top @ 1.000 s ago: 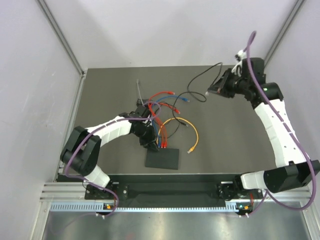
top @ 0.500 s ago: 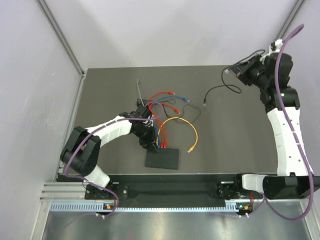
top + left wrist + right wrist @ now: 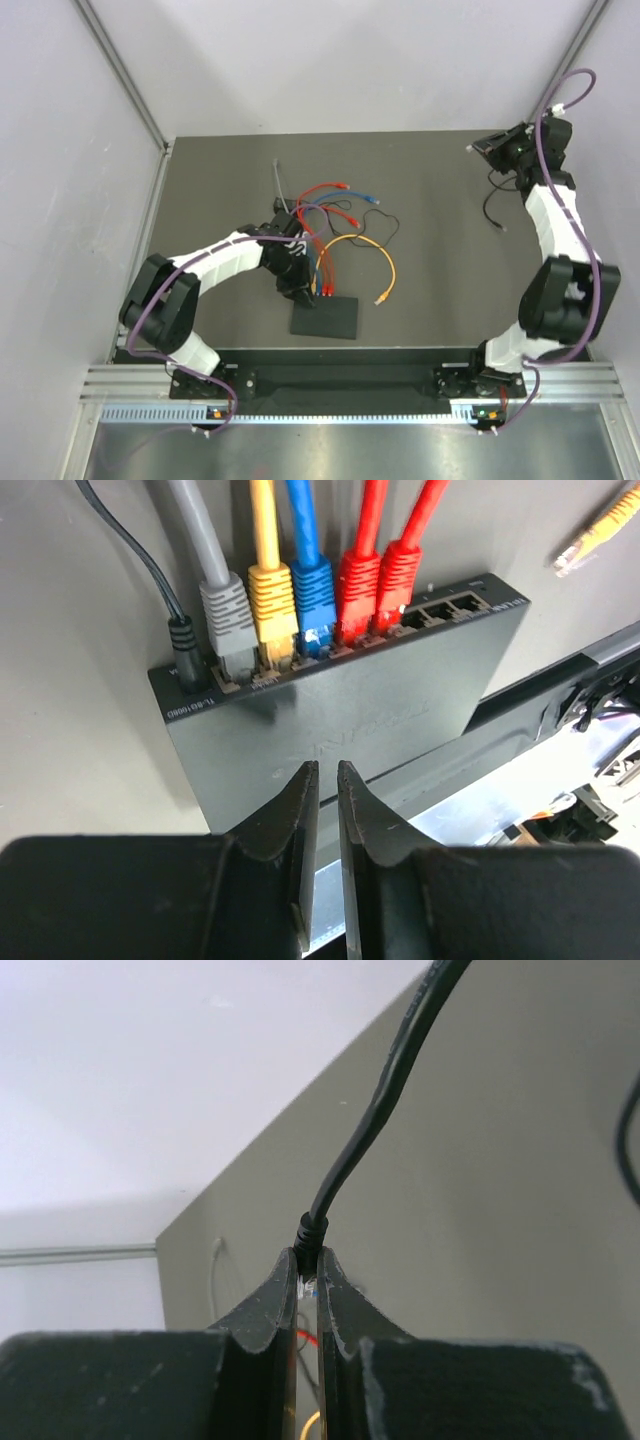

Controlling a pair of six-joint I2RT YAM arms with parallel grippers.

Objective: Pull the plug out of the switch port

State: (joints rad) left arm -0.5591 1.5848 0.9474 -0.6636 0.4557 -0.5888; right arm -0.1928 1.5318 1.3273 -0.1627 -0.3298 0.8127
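Note:
The robot's right gripper needs to lower the plug it holds onto the table near the table's far corner point(image 3: 467, 174) next and let go of it, because that spot is clear of the switch's cables.
The black switch point(image 3: 325, 318) lies near the table's front edge. In the left wrist view the switch point(image 3: 340, 720) has a black power plug point(image 3: 183, 640), then grey point(image 3: 228, 615), yellow point(image 3: 272, 595), blue point(image 3: 313, 590) and two red plugs point(image 3: 380, 575) in its sockets; the sockets at the right end point(image 3: 445, 607) are empty. My left gripper point(image 3: 305, 290) point(image 3: 327, 765) hovers over the switch, slightly open and empty. My right gripper point(image 3: 497, 148) point(image 3: 308, 1255) is at the far right back, shut on the plug point(image 3: 310, 1232) of a thin black cable point(image 3: 492, 205) that hangs to the table.
An orange cable point(image 3: 385, 265) plugged into the switch curls behind it to the right, its free plug point(image 3: 590, 540) on the table. Red and blue cable loops point(image 3: 335, 195) and a grey cable point(image 3: 277, 180) lie behind the left gripper. Walls stand close on both sides.
My right arm has swung from mid-table to the far right back corner with the black cable, dragging its free end rightward. The left arm and the switch have not moved.

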